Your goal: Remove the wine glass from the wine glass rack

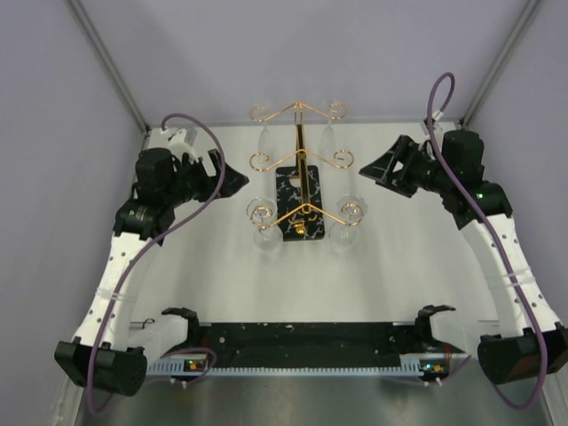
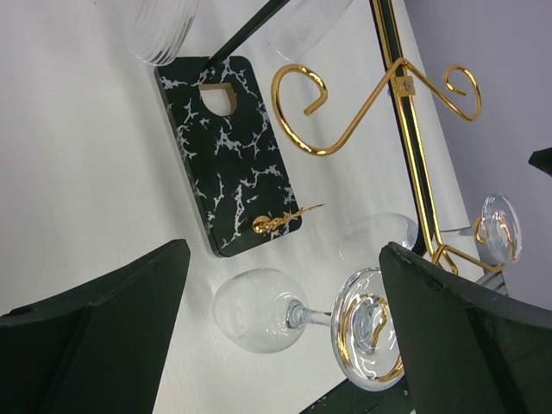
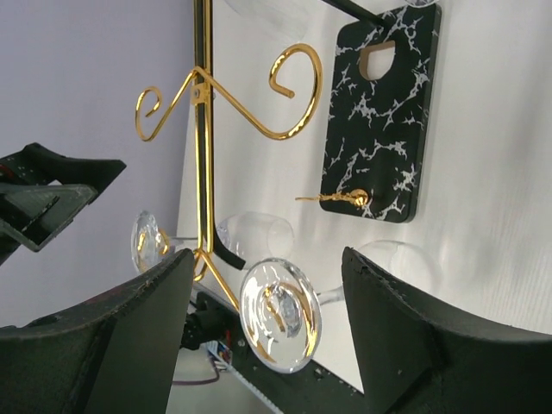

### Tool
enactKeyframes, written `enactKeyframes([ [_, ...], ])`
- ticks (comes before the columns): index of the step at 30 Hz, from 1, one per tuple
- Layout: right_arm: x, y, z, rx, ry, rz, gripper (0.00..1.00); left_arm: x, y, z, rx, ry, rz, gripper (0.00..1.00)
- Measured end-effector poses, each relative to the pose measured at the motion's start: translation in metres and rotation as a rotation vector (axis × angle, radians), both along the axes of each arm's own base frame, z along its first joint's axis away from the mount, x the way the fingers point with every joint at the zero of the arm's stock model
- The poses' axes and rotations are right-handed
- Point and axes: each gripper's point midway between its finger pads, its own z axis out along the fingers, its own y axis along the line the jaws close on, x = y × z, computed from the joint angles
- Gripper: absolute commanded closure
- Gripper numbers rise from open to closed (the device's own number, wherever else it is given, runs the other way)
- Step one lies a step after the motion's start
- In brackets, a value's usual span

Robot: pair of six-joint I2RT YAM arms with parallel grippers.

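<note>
The foot of that glass hangs back from my right gripper and to its left in the top view. My right gripper needs to move back and across onto the nearest glass's foot (image 1: 351,211) (image 3: 280,316).
The wine glass rack (image 1: 300,146) stands mid-table, a gold wire post with scroll arms on a black marble-look base (image 1: 293,191). Clear wine glasses hang upside down from its arms: one at the near left (image 1: 264,229), one at the near right (image 1: 348,224). My left gripper (image 1: 235,182) is open, left of the rack. In the left wrist view its gripper (image 2: 285,332) frames the near left glass (image 2: 259,309) without touching it. My right gripper (image 1: 377,169) is open, right of the rack. In the right wrist view its gripper (image 3: 267,336) frames the near right glass's foot (image 3: 280,315).
Two more glasses hang at the rack's far end (image 1: 264,135) (image 1: 328,133). Grey walls enclose the table at the back and both sides. A black bar with connectors (image 1: 302,342) runs along the near edge between the arm bases.
</note>
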Motion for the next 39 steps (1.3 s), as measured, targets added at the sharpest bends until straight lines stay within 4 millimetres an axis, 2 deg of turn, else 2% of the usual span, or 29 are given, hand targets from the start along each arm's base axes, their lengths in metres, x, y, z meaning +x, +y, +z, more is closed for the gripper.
enactKeyframes([
  [4,-0.018,-0.006,0.002,-0.015,-0.017,-0.011,0.31,-0.011,0.004,-0.004,0.016,0.002,0.007,0.02],
  [8,-0.033,-0.007,-0.013,-0.019,0.013,-0.004,0.32,-0.019,0.005,-0.004,0.018,-0.003,0.004,0.02],
  [14,-0.04,-0.002,-0.039,0.007,0.098,0.024,0.32,-0.024,0.005,-0.011,0.017,0.009,-0.002,0.02],
  [20,-0.045,0.01,-0.049,0.093,0.153,0.068,0.34,-0.028,0.003,-0.017,0.011,0.024,-0.021,0.02],
  [22,-0.047,0.014,-0.05,0.119,0.166,0.08,0.34,-0.029,0.003,-0.018,0.011,0.022,-0.021,0.02],
  [33,-0.053,0.019,-0.032,0.176,0.127,0.11,0.54,-0.03,0.003,-0.021,0.011,0.025,-0.023,0.02],
  [39,-0.055,0.021,-0.029,0.188,0.129,0.122,0.57,-0.03,0.002,-0.023,0.011,0.03,-0.025,0.02],
])
